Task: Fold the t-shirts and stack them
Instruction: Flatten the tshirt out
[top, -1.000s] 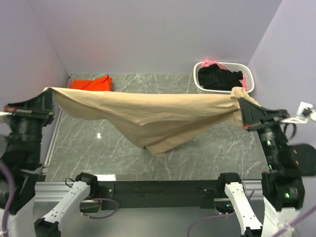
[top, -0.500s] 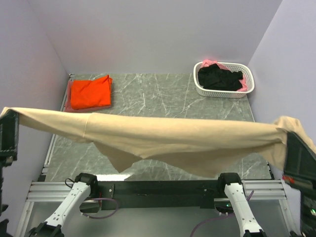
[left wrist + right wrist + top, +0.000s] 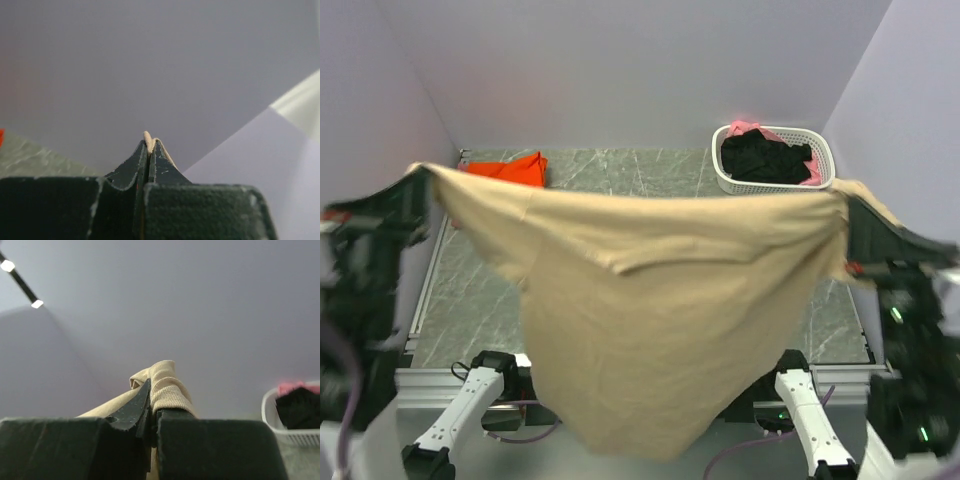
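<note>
The right gripper lowers the hanging t-shirt corner outward to the tabletop by the basket (image 3: 294, 457) next and releases it, as that spot lies below and outward.
The tan t-shirt (image 3: 630, 300) hangs spread in the air between my two grippers, its body drooping down over the table's near edge. My left gripper (image 3: 420, 178) is shut on its left corner; the left wrist view shows a sliver of tan cloth (image 3: 148, 141) pinched between the jaws. My right gripper (image 3: 847, 200) is shut on its right corner, and tan ribbed cloth (image 3: 167, 385) bulges over the jaws. An orange t-shirt (image 3: 510, 168) lies at the table's far left, partly hidden. Black (image 3: 765, 158) and pink (image 3: 748, 127) shirts lie in the basket.
The white slotted basket (image 3: 825, 160) stands at the far right corner; it also shows in the right wrist view (image 3: 292, 432). Grey marble tabletop (image 3: 470, 290). Lilac walls close in the left, back and right sides. The arm bases sit at the near edge.
Both grippers have swung back from near the camera toward the far side, still high. The tan shirt, stretched in a band before, now billows down in a wide sheet toward the near edge.
</note>
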Robot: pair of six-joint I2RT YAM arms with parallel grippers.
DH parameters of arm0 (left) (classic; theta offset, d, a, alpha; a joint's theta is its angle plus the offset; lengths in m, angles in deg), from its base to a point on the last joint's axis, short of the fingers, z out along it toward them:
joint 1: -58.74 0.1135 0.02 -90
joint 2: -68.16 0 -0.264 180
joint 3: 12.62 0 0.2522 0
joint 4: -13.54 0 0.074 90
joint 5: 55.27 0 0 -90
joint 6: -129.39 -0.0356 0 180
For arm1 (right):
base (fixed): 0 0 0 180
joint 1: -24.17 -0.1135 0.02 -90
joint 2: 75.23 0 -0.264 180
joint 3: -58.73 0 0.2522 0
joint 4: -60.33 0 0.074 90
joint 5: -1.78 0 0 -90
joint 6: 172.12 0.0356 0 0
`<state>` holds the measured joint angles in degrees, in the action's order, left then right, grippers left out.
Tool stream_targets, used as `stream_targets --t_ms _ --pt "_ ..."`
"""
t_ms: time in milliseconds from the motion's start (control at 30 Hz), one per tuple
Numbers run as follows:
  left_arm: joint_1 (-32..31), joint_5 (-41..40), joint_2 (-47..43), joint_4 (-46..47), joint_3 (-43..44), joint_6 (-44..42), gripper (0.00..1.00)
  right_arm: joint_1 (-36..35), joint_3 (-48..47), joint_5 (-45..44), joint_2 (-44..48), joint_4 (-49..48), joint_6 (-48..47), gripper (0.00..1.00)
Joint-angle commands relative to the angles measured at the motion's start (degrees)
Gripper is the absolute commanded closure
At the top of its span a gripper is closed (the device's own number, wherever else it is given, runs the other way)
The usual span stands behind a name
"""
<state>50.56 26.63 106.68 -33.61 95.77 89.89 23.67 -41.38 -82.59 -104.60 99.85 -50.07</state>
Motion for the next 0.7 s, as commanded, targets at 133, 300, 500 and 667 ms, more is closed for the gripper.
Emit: stream_targets --t_ms 133,300,500,667 --pt "0.3 -8.8 6.9 11.6 -24.4 2.3 0.99 0.1 26.9 -0.1 -5.3 -17.1 1.3 1.00" --pt "0.4 -9.1 13.8 21.5 -35.6 1.8 0.99 0.2 40.3 -0.2 -11.4 -27.8 2.2 1.00" --pt "1.1 -7.6 29.6 32.9 -40.5 -0.8 0.99 0.2 45.8 1.4 -28.6 -39.0 2.5 1.00" --pt "2.0 -6.8 46.7 34.1 -33.0 -2.1 1.00 0.3 38.7 -0.1 -45.4 -38.9 1.5 1.00"
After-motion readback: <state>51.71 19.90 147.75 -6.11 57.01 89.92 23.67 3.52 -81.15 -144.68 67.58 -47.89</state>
